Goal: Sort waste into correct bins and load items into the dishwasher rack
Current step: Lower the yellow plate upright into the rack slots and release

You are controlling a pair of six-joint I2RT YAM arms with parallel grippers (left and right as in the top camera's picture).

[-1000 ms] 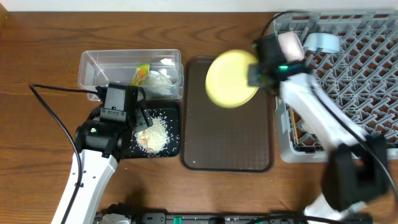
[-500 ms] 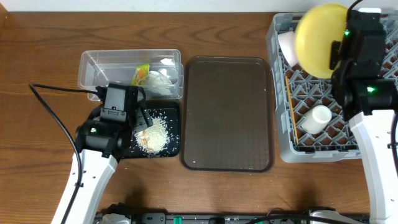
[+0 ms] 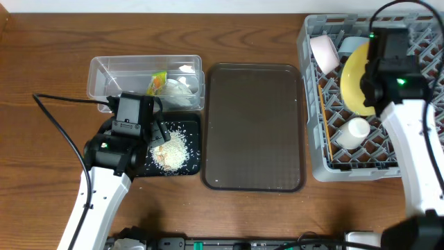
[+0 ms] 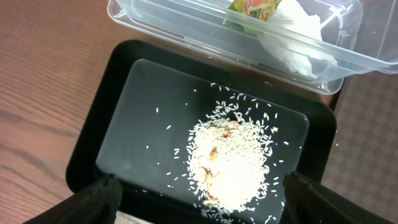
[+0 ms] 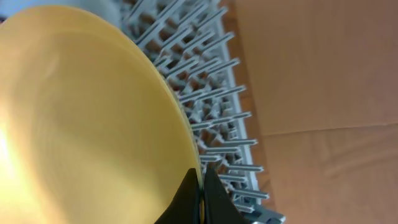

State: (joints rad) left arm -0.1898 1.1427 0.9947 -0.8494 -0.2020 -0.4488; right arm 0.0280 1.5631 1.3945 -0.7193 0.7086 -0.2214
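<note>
My right gripper lowers the yellow plate and shifts it toward the chopsticks (image 3: 327, 128) in the rack (image 3: 316, 149) next.
My right gripper (image 5: 201, 186) is shut on the rim of the yellow plate (image 3: 356, 80), holding it on edge over the grey dishwasher rack (image 3: 316, 149); the plate fills the right wrist view (image 5: 81, 118), with the rack's pegs (image 5: 217, 87) beside it. In the rack lie a white bowl (image 3: 323, 52), a light blue bowl (image 3: 352, 46), a white cup (image 3: 351, 132) and chopsticks (image 3: 327, 128). My left gripper (image 4: 199, 199) is open above the black tray (image 4: 99, 124) holding the rice heap (image 4: 233, 158). The clear tub (image 3: 104, 76) holds the snack wrapper (image 3: 157, 83) and tissue (image 3: 182, 90).
The brown serving tray (image 3: 254, 125) lies bare between the bins and the rack. A black cable (image 3: 62, 135) runs over the table at the left. The table's far edge meets a white wall.
My right arm has carried the yellow plate from over the brown tray rightward and raised it over the rack. The left arm has not moved.
</note>
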